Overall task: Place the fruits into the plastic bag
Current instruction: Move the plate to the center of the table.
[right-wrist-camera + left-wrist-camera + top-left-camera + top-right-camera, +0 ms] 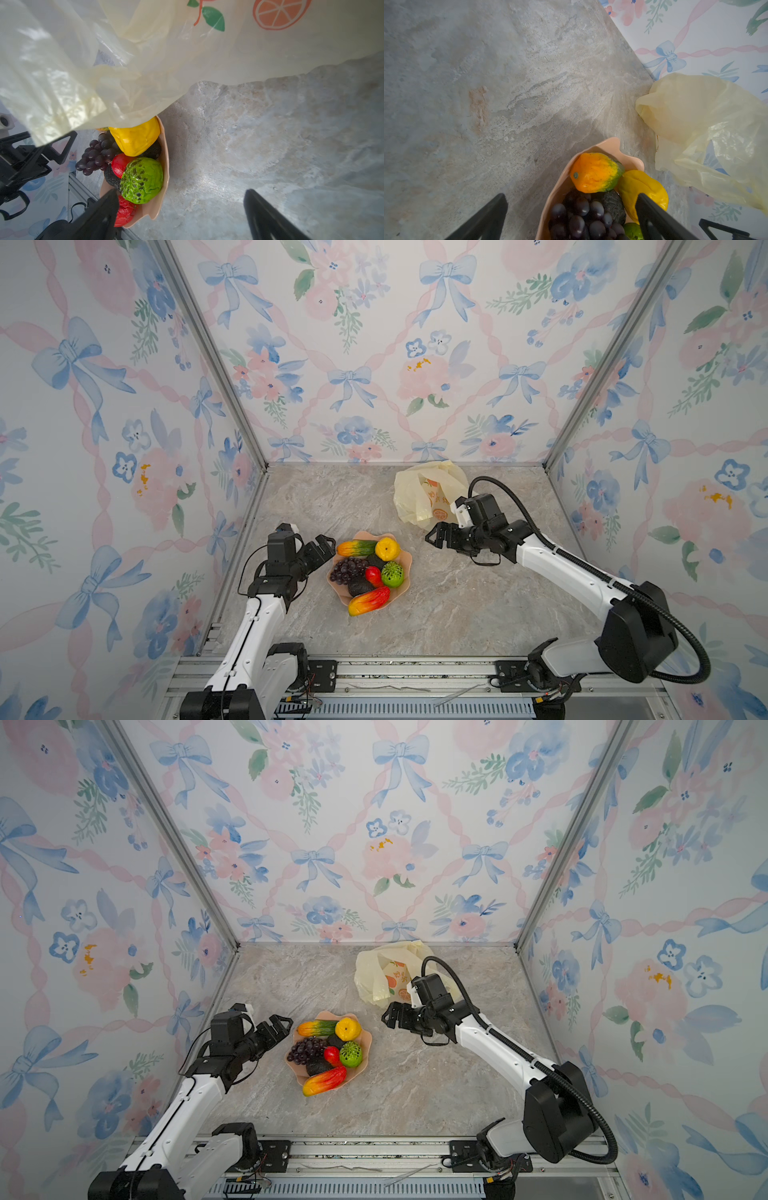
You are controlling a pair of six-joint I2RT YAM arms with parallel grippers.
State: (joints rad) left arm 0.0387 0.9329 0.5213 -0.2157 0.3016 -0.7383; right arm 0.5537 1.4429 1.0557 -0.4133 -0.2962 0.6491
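The dish rim (167, 168) beside the green ball lies below and back. My right gripper lowers its open fingers back next, astride that fruit-free edge.
The fruits lie piled in a pink scalloped dish (407, 560): a yellow citrus (387, 548), an orange-green mango (356, 548), a purple grape bunch (349, 570), a bumpy green ball (392, 574), a dark avocado (359, 587) and a red-yellow mango (369, 600). The pale-yellow plastic bag (424, 493) lies crumpled at the back right, its orange-slice print (280, 12) showing. My left gripper (326, 545) hovers open at the dish's left rim, over the grapes (577, 216). My right gripper (436, 535) is open and empty between dish and bag.
The marble tabletop (457, 614) is walled by floral panels on three sides, with metal posts (552, 456) at the back corners. A rail (395, 672) carrying both arm bases runs along the front edge. The bag is just clear of the back wall.
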